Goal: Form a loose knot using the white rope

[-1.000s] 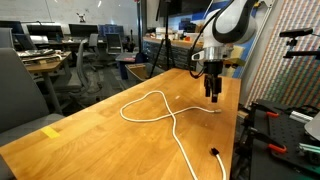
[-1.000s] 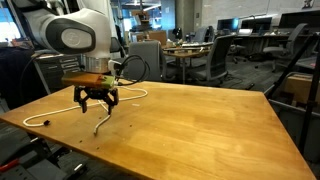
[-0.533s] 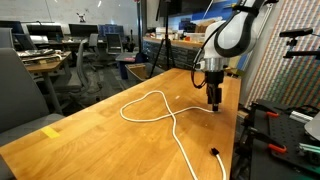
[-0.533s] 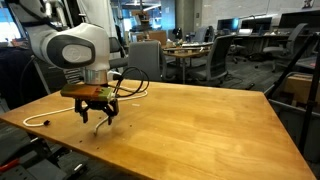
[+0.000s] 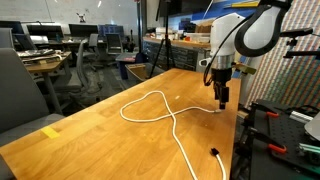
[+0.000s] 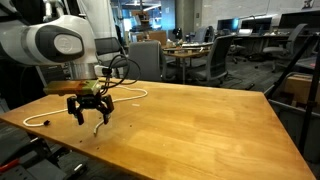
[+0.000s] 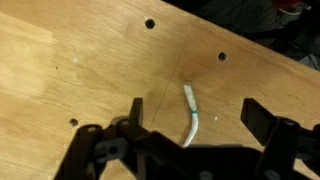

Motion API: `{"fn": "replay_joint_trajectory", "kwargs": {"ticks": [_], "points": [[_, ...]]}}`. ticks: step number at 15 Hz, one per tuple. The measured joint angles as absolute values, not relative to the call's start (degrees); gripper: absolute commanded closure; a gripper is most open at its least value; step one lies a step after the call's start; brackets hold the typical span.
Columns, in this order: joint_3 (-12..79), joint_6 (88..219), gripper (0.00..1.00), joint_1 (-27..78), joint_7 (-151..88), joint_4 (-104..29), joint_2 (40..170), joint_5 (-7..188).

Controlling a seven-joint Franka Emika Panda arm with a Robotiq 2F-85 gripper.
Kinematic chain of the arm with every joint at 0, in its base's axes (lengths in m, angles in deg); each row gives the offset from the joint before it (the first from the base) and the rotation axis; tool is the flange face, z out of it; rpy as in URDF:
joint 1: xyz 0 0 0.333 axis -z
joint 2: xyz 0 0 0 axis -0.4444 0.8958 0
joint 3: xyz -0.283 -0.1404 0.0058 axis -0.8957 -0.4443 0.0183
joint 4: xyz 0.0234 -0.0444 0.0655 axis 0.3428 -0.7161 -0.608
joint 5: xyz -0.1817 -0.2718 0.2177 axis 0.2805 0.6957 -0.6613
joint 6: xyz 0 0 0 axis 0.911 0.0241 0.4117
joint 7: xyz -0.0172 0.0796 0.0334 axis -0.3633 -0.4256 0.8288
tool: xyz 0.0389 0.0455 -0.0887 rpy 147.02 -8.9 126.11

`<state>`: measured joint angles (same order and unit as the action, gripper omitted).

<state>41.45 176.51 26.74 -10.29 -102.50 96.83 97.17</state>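
The gripper moves down to the tabletop next and closes around the rope's other end near the green band (image 5: 217, 110) (image 7: 193, 111), which lies between my open fingers.
The white rope (image 5: 173, 118) lies on the wooden table (image 5: 100, 140), curled into an open loop whose strands cross near the middle. One dark-tipped end (image 5: 215, 152) rests by the near edge. My gripper (image 5: 222, 97) hangs open just above the rope's other end, close to the table's side edge. In an exterior view the gripper (image 6: 88, 112) hovers over that end (image 6: 97, 128), with the loop (image 6: 139, 96) behind it. In the wrist view the rope end (image 7: 190, 115), marked by a thin green band, lies between my spread fingers (image 7: 135, 110); nothing is gripped.
Small holes (image 7: 149, 23) dot the tabletop near the rope end. A strip of yellow tape (image 5: 52, 130) sits along the left edge. Black stands and gear (image 5: 270, 130) crowd the table's side edge. Office chairs and desks (image 6: 210, 60) stand beyond the table.
My arm has carried the open gripper sideways toward the table's side edge, over the rope's end. The rope has not moved.
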Motion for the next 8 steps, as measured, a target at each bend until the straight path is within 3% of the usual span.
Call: {"fn": "replay_joint_trajectory", "kwargs": {"ticks": [1, 5, 7, 8], "points": [[41.1, 176.5, 0.07, 25.7, -13.6, -102.4, 96.9, 99.9], [40.9, 176.9, 0.00, 23.1, -18.6, -102.3, 98.6, 102.7], [40.9, 177.9, 0.27, 23.0, -18.8, -102.3, 100.7, 102.7], [40.8, 178.5, 0.27, 23.0, -18.8, -102.2, 101.8, 102.7]]}}
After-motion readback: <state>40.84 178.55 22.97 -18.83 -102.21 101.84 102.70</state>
